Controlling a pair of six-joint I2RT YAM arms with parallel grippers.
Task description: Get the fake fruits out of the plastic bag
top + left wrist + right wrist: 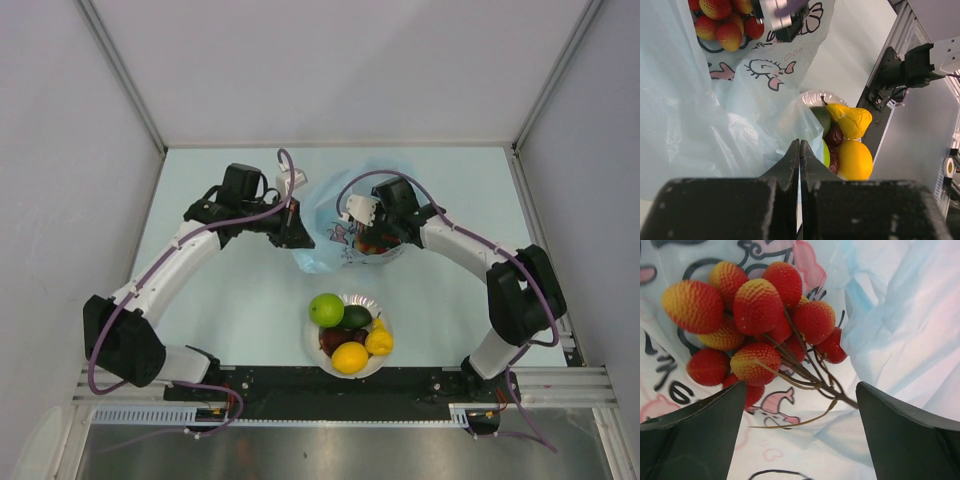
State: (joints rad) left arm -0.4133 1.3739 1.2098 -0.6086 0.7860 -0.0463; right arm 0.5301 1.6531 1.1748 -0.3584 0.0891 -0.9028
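The lychee bunch is beyond my right gripper's fingers. My open right gripper needs to go deeper into the bag next, until its fingers are on either side of the lychee beside the stems.
The light-blue plastic bag (322, 252) with its cartoon print lies at mid-table. My left gripper (298, 232) is shut at the bag's left edge, and in the left wrist view thin bag film (690, 125) sits pinched at its tips (800, 142). My right gripper (366, 236) reaches into the bag's mouth. It stands open (801, 386) just short of a bunch of red lychees (760, 315), whose stem lies between the fingers. The bunch (722, 25) rests on the bag's inner wall (900, 315). A green apple (326, 309), avocado (355, 318), lemon (349, 357) and dark red fruit (333, 340) lie outside it.
Those loose fruits fill a white bowl (386, 316) near the front edge, between the arm bases, just below the bag. Grey walls close in the table on the left, right and back. A black rail (300, 385) runs along the near edge.
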